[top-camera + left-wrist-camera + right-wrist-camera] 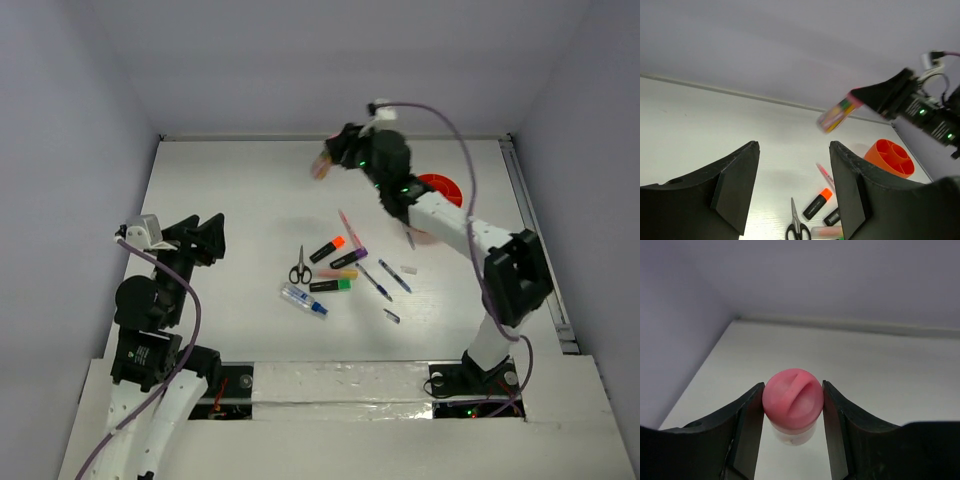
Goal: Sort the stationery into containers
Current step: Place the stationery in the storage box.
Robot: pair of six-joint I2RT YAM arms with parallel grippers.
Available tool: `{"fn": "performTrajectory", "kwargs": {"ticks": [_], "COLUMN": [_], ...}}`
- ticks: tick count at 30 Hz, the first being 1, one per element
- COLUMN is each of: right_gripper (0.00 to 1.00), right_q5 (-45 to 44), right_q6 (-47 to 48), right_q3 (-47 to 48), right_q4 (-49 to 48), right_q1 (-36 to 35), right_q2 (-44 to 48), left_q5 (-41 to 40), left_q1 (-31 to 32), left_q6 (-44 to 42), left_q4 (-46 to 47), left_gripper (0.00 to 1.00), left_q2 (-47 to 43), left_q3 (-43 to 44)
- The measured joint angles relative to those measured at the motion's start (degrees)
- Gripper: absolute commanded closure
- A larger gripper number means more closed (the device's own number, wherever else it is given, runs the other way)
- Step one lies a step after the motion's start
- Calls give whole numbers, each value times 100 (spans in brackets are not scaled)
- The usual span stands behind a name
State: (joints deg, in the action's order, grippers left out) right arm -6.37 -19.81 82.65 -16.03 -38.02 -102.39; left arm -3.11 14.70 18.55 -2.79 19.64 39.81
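Note:
Next, my right gripper moves to the right in the top view and brings the pink-capped piece down over the orange cup's middle (439,189), because the cup's open top is empty.
My right gripper (793,392) is shut on a pink-capped clear piece (792,405) and holds it in the air over the far middle of the table (322,165). That piece also shows in the left wrist view (837,114). The orange cup (441,189) stands at the back right, partly behind the right arm, and shows in the left wrist view (890,157). Scissors (300,268), orange (327,249), purple (349,258), green (330,285) and yellow-pink (338,273) highlighters, a white-blue tube (304,300) and blue pens (372,281) lie mid-table. My left gripper (795,190) is open and empty at the left.
A pink pen (348,225) lies just beyond the highlighters. A small white block (408,269) and a small dark piece (391,315) lie right of the pens. Grey walls close the table at the back and both sides.

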Motion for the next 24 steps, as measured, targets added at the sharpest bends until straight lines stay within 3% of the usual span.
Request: {"fn": "performTrajectory", "kwargs": {"ticks": [6,24], "right_gripper": [89,90], "right_q5": [-570,-1351], "right_q6": [-2,592], "right_q3": [-647,-2203], "right_q4": [-275,9], "right_q1": [1502,2688], "right_q2": [750,1989], "left_q5": [94,203], "left_q1": [26,179], "left_q6": [4,17], "left_q4": [42,55], "left_gripper": [45,45], "left_q2": [44,264], "left_q3": [-2,-2]}}
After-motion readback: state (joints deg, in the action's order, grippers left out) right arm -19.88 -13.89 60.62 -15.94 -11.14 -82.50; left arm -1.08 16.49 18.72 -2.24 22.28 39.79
